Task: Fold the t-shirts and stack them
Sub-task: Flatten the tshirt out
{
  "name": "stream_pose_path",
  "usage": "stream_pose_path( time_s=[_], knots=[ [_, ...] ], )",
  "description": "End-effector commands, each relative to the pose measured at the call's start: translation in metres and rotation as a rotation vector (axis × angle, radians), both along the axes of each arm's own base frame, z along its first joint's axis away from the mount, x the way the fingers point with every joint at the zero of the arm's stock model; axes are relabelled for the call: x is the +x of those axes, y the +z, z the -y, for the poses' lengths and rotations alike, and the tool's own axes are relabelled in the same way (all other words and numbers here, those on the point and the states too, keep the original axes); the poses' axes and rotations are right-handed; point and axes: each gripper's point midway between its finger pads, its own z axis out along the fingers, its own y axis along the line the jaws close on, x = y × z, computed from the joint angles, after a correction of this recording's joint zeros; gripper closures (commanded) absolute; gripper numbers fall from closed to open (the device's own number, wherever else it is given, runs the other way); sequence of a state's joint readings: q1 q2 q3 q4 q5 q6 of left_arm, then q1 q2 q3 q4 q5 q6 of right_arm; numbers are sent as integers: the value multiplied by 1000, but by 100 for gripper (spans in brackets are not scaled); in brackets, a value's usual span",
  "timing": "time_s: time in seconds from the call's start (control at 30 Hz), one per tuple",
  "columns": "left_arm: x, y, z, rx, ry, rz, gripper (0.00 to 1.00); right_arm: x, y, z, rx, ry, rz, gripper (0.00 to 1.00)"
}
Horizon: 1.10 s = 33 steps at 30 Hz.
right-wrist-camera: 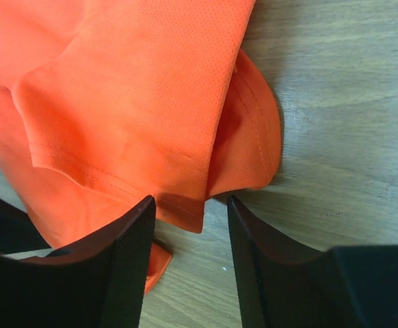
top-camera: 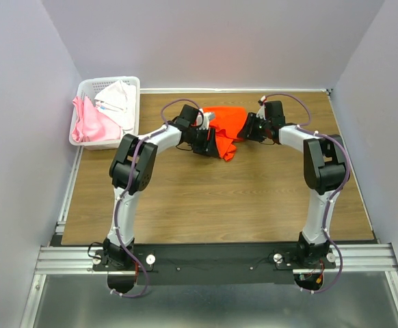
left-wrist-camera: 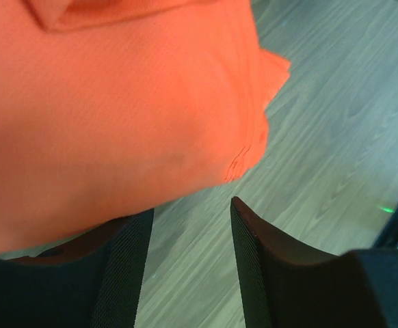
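The left gripper moves in toward the orange t-shirt next and closes on the t-shirt's edge beside the t-shirt's stitched corner.
The bright orange t-shirt lies bunched on the far middle of the table, between both arms. My left gripper is at its left side, open; in the left wrist view the orange cloth drapes over my left finger with bare wood between the jaws. My right gripper is at its right edge, open; a hemmed fold of the shirt hangs just ahead of the jaws, not gripped. A pale pink shirt and a white shirt lie in the basket.
The white lattice basket stands at the far left corner, partly off the wooden table. Grey walls close in the back and both sides. A metal rail runs along the near edge.
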State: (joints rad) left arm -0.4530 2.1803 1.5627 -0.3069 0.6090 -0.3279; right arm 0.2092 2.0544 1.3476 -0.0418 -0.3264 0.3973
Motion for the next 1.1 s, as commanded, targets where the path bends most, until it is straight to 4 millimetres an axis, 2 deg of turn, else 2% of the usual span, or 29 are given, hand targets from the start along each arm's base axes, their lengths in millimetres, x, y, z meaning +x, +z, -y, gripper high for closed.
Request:
stream_pose_path(
  time_s=[0.0,0.2,0.43,0.5,0.53,0.67,0.77,0.8,0.83,0.87,0.9,1.0,1.03,1.07],
  knots=[
    [2,1,7,-31,-14,-25,41,0,-2,-4,9,-1,-16,49],
    [8,-6,9,-23,8,-49,40,-9,-3,-8,35,19,-40,56],
    [13,-17,11,-11,37,-81,40,-9,-6,-11,53,29,-55,62],
    [16,-16,13,-16,46,-83,43,-11,-7,-14,68,35,-67,66],
    [19,-18,13,-13,53,-83,54,-10,-6,-15,68,36,-62,67],
    [24,-20,14,-18,83,-84,75,-8,-6,-12,58,30,-56,69],
    [26,-20,14,-21,91,-85,87,-2,-3,-14,61,31,-46,80],
    [26,-19,14,-19,91,-80,94,2,0,-15,65,29,-37,90],
    [30,-17,12,-17,96,-66,99,4,2,-16,67,26,-34,95],
    [32,-12,9,-12,104,-54,100,10,9,-15,67,19,-16,100],
    [33,-13,6,-9,107,-55,100,10,10,-14,63,14,-14,100],
    [51,9,-18,8,157,6,100,24,41,-5,44,-17,55,100],
    [56,25,-29,25,184,38,100,27,49,1,37,-34,65,100],
    [67,35,-49,41,217,71,100,39,77,15,37,-79,121,100]
  ],
)
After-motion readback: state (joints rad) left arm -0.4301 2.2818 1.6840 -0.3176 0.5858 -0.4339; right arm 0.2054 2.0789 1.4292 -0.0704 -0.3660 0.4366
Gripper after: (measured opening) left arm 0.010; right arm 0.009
